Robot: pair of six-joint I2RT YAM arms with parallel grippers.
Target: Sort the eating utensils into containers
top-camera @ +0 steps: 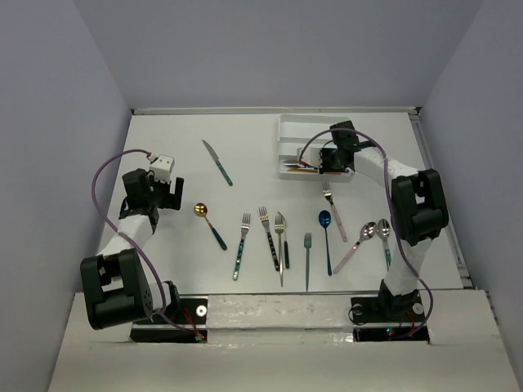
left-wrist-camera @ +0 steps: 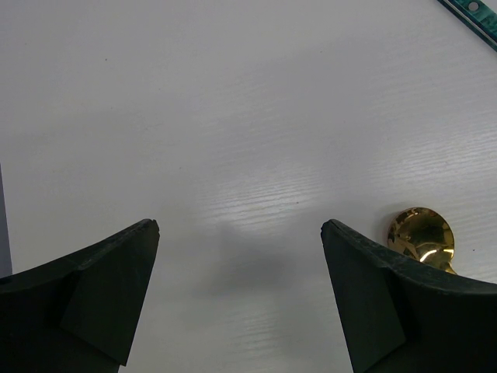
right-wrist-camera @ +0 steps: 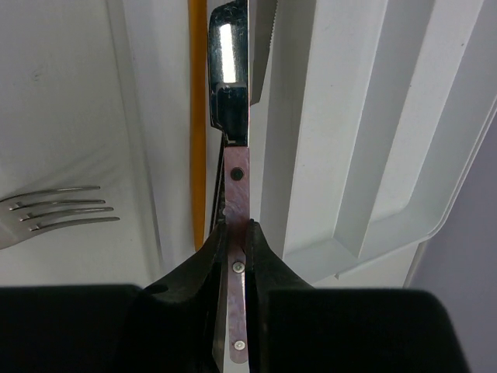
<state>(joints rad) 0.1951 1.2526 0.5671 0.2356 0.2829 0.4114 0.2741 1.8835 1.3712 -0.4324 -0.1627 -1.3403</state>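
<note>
The knife lies alone, so I will take my left gripper outward, to the right in the top view, and down onto the teal handle near the knife's blade (top-camera: 221, 168) (left-wrist-camera: 464, 11).
My right gripper (top-camera: 331, 160) is shut on a knife with a brownish riveted handle (right-wrist-camera: 238, 177). It holds the knife flat over the near compartment of the white cutlery tray (top-camera: 296, 129), whose walls show in the right wrist view (right-wrist-camera: 373, 155). A gold utensil (right-wrist-camera: 198, 116) lies in that compartment beside the knife. My left gripper (top-camera: 170, 194) is open and empty above the bare table, and its midpoint shows in the left wrist view (left-wrist-camera: 241, 225). A gold spoon (top-camera: 201, 211) lies just to its right; its bowl shows in the left wrist view (left-wrist-camera: 421, 237).
A teal-handled knife (top-camera: 217, 162) lies at mid-left. A fork (top-camera: 333, 208) lies just below the tray, its tines in the right wrist view (right-wrist-camera: 62, 206). A blue spoon (top-camera: 325, 219), several forks (top-camera: 270, 235) and two spoons (top-camera: 374, 233) lie in a row along the front.
</note>
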